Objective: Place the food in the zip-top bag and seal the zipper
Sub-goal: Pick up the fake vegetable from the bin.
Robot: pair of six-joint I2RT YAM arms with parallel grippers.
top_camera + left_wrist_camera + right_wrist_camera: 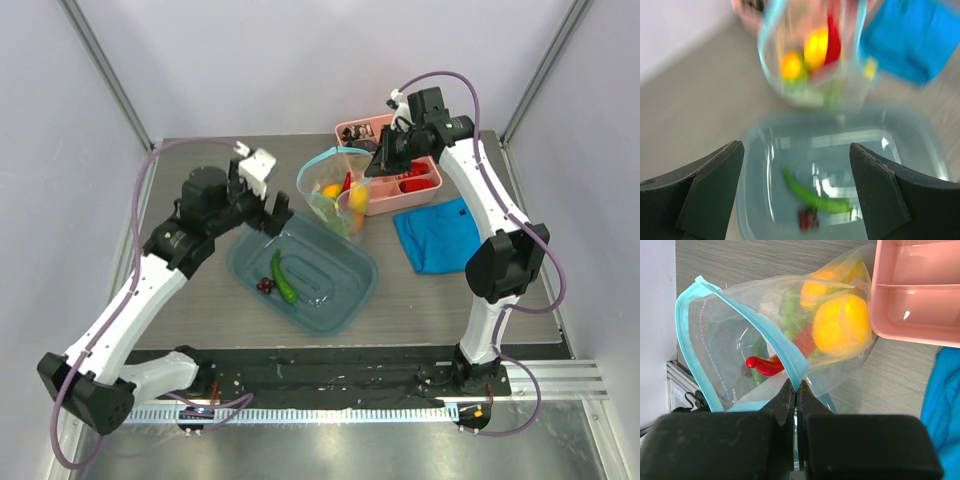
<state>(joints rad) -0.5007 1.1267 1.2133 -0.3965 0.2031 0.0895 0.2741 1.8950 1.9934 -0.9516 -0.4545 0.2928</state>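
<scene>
The green pepper is still outside the bag, so my left gripper should next move down and back into the teal tray (345,300) and close on the green pepper's middle (281,277).
The clear zip-top bag (337,195) stands open at the table's middle, its light blue zipper (765,335) forming the mouth. My right gripper (796,386) is shut on the zipper edge and holds the mouth up. Inside the bag lie yellow-orange fruit (841,322), a red chili (767,365) and green pieces. A green pepper (283,276) and dark cherries (265,286) lie in the teal tray (345,300); both show blurred in the left wrist view, the pepper (815,196) above the cherries (808,219). My left gripper (272,218) is open and empty above the tray's far left edge.
A pink divided box (412,185) stands behind the bag, touching it. A blue folded cloth (438,234) lies to the right of the tray. The table's side rails frame the work area.
</scene>
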